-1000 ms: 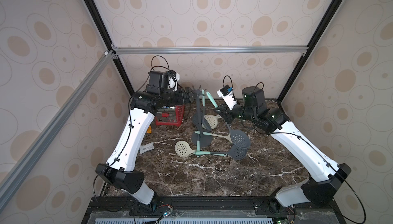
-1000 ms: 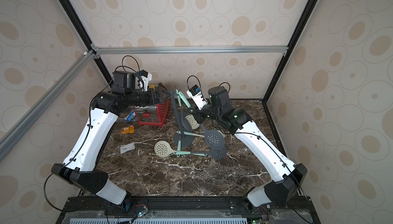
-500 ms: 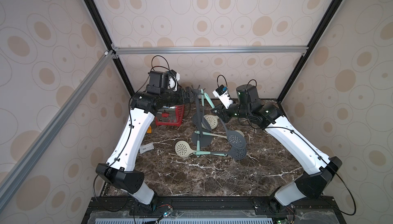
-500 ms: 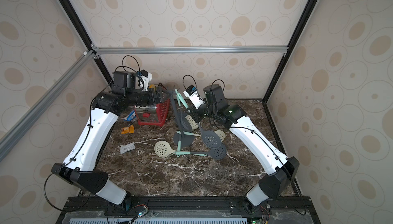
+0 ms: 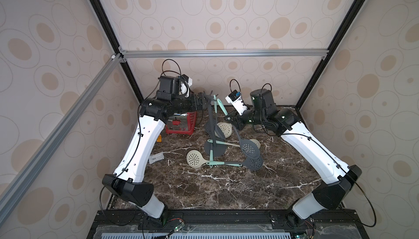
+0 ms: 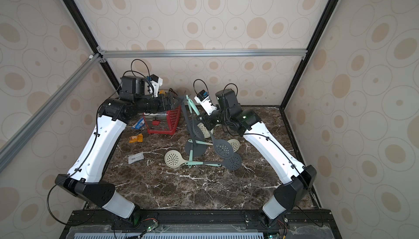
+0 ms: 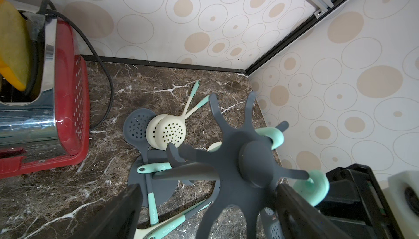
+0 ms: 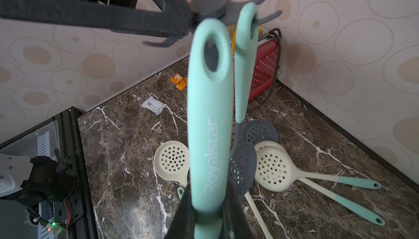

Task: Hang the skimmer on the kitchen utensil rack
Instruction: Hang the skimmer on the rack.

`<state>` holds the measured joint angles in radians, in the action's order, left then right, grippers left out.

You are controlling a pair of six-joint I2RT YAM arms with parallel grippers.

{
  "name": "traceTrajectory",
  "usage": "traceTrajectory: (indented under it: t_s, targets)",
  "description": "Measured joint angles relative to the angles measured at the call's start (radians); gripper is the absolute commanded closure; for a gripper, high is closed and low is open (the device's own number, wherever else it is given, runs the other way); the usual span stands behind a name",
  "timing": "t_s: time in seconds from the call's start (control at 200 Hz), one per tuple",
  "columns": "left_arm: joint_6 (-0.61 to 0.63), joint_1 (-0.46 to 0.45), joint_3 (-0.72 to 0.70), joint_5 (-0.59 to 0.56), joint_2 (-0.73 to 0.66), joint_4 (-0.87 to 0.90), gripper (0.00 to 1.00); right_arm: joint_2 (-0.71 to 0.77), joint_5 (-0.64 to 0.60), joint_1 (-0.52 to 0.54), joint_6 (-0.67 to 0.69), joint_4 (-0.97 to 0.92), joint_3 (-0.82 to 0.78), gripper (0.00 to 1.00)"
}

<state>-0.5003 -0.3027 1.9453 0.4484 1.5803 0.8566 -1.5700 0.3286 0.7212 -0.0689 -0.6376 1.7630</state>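
Observation:
The robot's right gripper will next move gently toward the rack top's hook, which is beyond the handle's end from it, and release with the facing hole slipped over the hook's tip.
The kitchen utensil rack stands mid-table, a dark grey pole on a round base. My left gripper is open around its hook crown, with one finger close against a hook. My right gripper is shut on the mint handle of a skimmer. The handle's hole end is raised beside the crown, and its dark grey head hangs below in both top views. Another skimmer hangs from a hook.
Several skimmers lie round the base: cream, dark grey and two cream ones behind it. A red perforated basket stands at the back left. A white packet and an orange packet lie at left.
My right arm has carried the skimmer left and back towards the rack's crown, mostly in the first half second. The left arm has held still at the crown.

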Motion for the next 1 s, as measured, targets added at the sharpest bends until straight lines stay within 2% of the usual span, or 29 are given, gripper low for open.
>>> traceTrajectory:
  t_s: [0.681,1.002]
  targets:
    - [0.000,0.000,-0.014,0.014,-0.007,-0.009,0.06,-0.045,0.018,0.000,0.007,-0.021,0.042,1.00]
    - [0.000,0.000,-0.017,0.017,-0.011,-0.009,0.06,-0.059,-0.003,0.000,0.094,0.010,0.022,1.00]
